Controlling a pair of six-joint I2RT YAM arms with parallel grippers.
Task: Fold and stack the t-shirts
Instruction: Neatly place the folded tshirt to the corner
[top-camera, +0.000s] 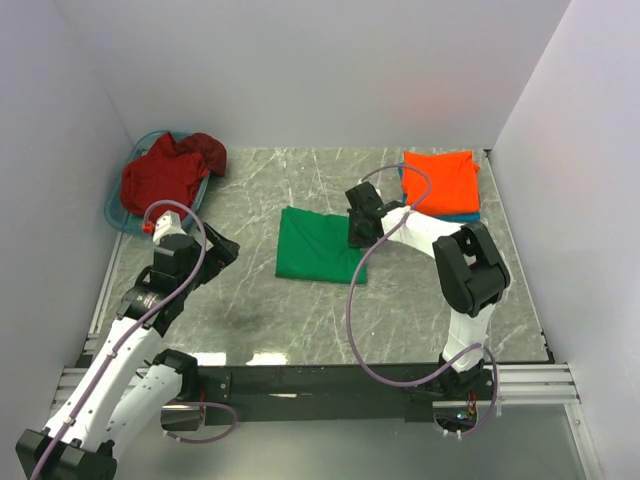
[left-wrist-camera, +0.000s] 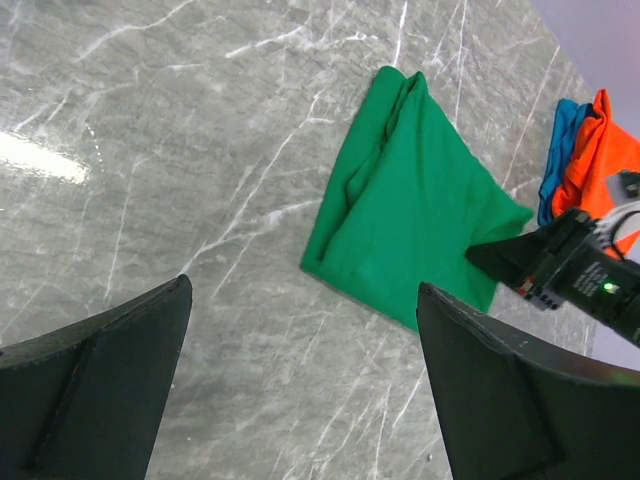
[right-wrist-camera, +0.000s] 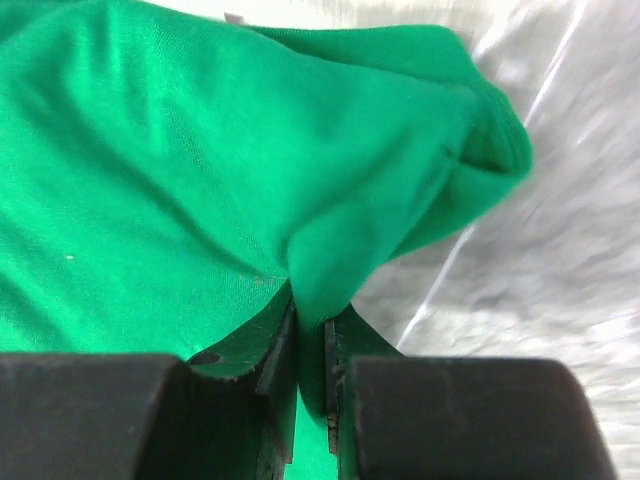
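Observation:
The green t-shirt (top-camera: 315, 245) lies folded. My right gripper lifts it next, carries it outward over the orange t-shirt (top-camera: 440, 180), then releases it there.
The green t-shirt (top-camera: 315, 245) lies folded in a rough square at the middle of the table. My right gripper (top-camera: 358, 235) is at its right edge, shut on a pinched fold of the green cloth (right-wrist-camera: 200, 150); in the right wrist view the fabric bulges up between the closed jaws (right-wrist-camera: 310, 320). My left gripper (top-camera: 222, 252) hangs open above bare table to the left of the shirt (left-wrist-camera: 410, 200), with nothing between its fingers (left-wrist-camera: 302, 287). An orange t-shirt (top-camera: 440, 180) lies folded on a blue one (top-camera: 462, 214) at the back right. A dark red t-shirt (top-camera: 165, 175) sits bunched in the basket.
A light blue plastic basket (top-camera: 115, 212) stands at the back left corner. White walls close in the table on the left, back and right. The right arm's cable (top-camera: 350, 300) loops over the table near the shirt's front right corner.

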